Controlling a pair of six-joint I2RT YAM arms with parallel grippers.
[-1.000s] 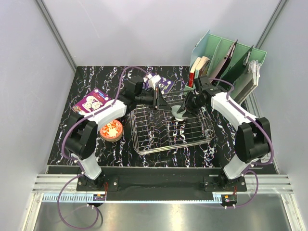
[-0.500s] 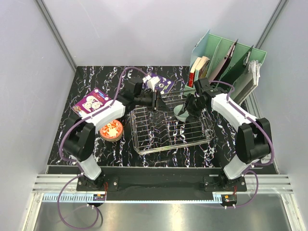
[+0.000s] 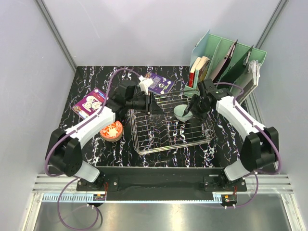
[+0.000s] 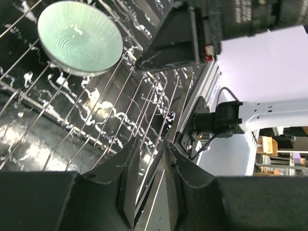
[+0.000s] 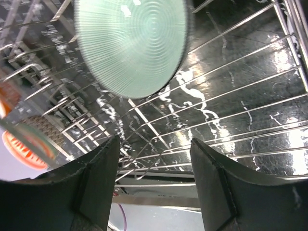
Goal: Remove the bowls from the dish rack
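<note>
Nothing is between my right gripper and the pale green bowl, so my right gripper will lower toward the bowl and bring its fingers around its nearest rim [image 3: 190, 117] [image 5: 144, 92].
The chrome wire dish rack [image 3: 159, 139] sits mid-table. A pale green ribbed bowl [image 3: 183, 113] rests in its right rear part; it also shows in the left wrist view as the bowl [image 4: 79, 37] and, blurred, in the right wrist view as the bowl [image 5: 131, 43]. My right gripper [image 3: 191, 109] is open just right of it, its jaws [image 5: 154, 144] wide with only rack wires between them. My left gripper [image 3: 155, 108] hovers over the rack's rear left, jaws [image 4: 151, 166] slightly apart and holding nothing. A red-orange patterned bowl [image 3: 111, 130] stands on the table left of the rack.
A mint-green file organizer [image 3: 231, 62] with books stands at the back right, close behind my right arm. Two purple-and-white packets [image 3: 91, 102] [image 3: 161, 84] lie at the back left and back centre. The black marbled table [image 3: 226, 154] ends near the arm bases.
My right gripper has opened off the green bowl and drawn back to the right. My left arm has swung back and leftward, its jaws parting slightly.
</note>
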